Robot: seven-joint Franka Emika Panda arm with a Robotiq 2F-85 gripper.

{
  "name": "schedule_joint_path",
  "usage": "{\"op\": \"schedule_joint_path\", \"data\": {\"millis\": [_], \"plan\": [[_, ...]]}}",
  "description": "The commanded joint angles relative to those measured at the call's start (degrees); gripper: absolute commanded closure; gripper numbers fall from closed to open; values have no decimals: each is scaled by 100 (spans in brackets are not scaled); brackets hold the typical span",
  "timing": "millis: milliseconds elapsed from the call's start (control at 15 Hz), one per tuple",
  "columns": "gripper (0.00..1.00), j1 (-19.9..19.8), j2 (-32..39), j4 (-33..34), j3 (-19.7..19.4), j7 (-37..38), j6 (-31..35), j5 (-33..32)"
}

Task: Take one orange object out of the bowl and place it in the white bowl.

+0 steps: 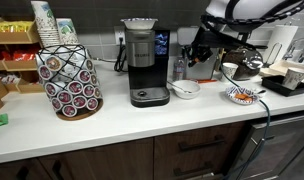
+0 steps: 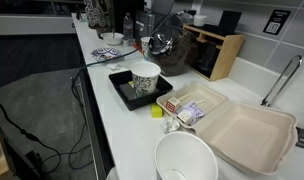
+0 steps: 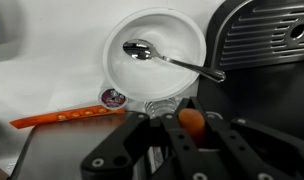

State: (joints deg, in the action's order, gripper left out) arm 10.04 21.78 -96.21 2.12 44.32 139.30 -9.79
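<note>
The white bowl has open room beside the spoon (image 3: 170,60). My gripper needs to lower the orange object there next, then let it go.
My gripper (image 3: 192,113) is shut on a small orange object (image 3: 193,122), held between the fingertips. The white bowl (image 3: 127,60) lies just ahead of the fingers in the wrist view, with a metal spoon (image 3: 170,60) in it. In an exterior view the gripper (image 1: 196,60) hangs above the white bowl (image 1: 185,89), to the right of the coffee machine (image 1: 144,62). The patterned-rim bowl (image 1: 242,96) stands further right on the counter, with orange pieces in it.
A rack of coffee pods (image 1: 68,75) stands left of the machine. A loose pod (image 3: 114,97) and an orange strip (image 3: 67,116) lie beside the white bowl. A glass jar (image 1: 244,66) and a black tray (image 1: 285,84) stand at the right. A paper cup (image 2: 145,80) and a takeout box (image 2: 247,132) are nearby.
</note>
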Motion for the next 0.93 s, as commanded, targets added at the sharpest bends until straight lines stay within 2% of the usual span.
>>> {"op": "schedule_joint_path", "data": {"millis": [0, 333, 400, 467, 533, 867], "plan": [[99, 158, 632, 719, -130, -116, -318, 72], [99, 217, 1046, 1192, -324, -110, -618, 84], [89, 192, 1080, 1239, -311, -176, -737, 141], [69, 178, 1093, 1269, -300, -278, -851, 149], [64, 171, 1093, 1288, -294, -335, -929, 165], [26, 127, 916, 1211, -255, -710, -1178, 229]]}}
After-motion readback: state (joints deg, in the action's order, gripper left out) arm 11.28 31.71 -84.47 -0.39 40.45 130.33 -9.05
